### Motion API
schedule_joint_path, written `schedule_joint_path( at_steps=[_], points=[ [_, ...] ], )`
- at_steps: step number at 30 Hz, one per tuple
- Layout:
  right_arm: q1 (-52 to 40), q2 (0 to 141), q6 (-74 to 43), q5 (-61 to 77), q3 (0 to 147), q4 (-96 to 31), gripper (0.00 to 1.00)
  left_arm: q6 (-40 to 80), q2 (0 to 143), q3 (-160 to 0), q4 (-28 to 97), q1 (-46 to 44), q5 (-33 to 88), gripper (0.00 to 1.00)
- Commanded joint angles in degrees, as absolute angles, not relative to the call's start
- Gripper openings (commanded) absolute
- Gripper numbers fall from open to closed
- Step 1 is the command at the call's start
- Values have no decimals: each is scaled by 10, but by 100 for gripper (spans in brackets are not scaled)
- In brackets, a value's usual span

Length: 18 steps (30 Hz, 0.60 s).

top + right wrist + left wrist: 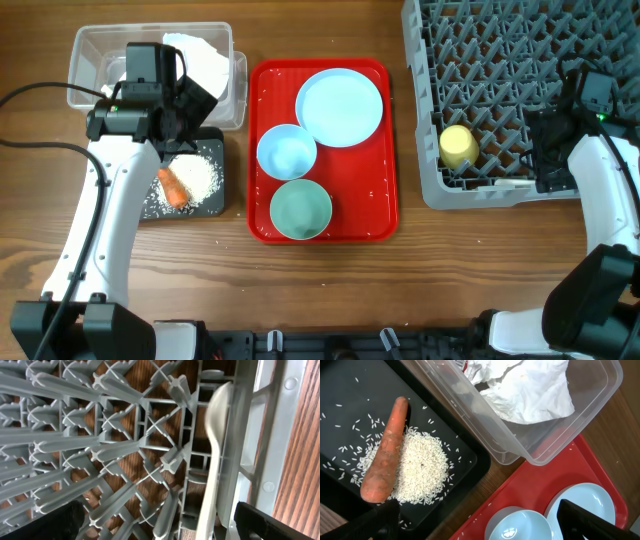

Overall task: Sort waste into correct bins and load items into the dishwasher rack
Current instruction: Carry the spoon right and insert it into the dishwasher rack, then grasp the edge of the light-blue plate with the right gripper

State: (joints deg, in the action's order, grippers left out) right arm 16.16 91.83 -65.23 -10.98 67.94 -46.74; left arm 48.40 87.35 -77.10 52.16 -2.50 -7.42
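I will raise my right gripper next, move it across and lower it onto the blue plate's rack-side rim, because the white spoon (215, 460) is in the rack and the plate is still on the red tray.
The clear tub (92, 50) holds the white napkin (525, 390) and a bit of the red wrapper (463, 364). The black tray (215, 195) holds the carrot (385, 455) and the rice (422, 472). My left gripper (480, 525) is open and empty, above the gap between the black tray and the red tray. The blue plate (340, 107), blue bowl (287, 152) and green bowl (301, 209) sit on the red tray. The rack (500, 60) holds the yellow cup (458, 147). My right gripper (165, 525) is open over the rack's front edge, with the white spoon (215, 460) lying in the rack between its fingers. The brown lump is out of view.
The red tray (385, 210) lies in the middle of the wooden table, with a few stray rice grains on it. The tub's corner (520, 455) is close to the red tray's edge. A black cable (40, 92) runs along the left side.
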Motion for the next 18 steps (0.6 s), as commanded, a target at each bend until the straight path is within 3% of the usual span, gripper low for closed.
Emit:
schedule_joint_path(
  at_steps=[1, 5, 7, 12, 15, 18],
  points=[
    [159, 915, -608, -120, 678, -471, 100, 493, 879, -768, 522, -24, -76, 100],
    [159, 889, -467, -60, 678, -425, 100, 493, 879, -768, 522, -24, -76, 100],
    [159, 862, -322, 64, 678, -364, 100, 493, 879, -768, 522, -24, -76, 100],
    [140, 813, -205, 303, 678, -272, 98, 493, 879, -768, 522, -24, -76, 100],
    [68, 814, -206, 302, 678, -249, 93, 493, 879, -768, 522, -24, -76, 100],
    [-46, 837, -239, 191, 678, -219, 91, 493, 879, -768, 522, -24, -76, 100]
  ],
)
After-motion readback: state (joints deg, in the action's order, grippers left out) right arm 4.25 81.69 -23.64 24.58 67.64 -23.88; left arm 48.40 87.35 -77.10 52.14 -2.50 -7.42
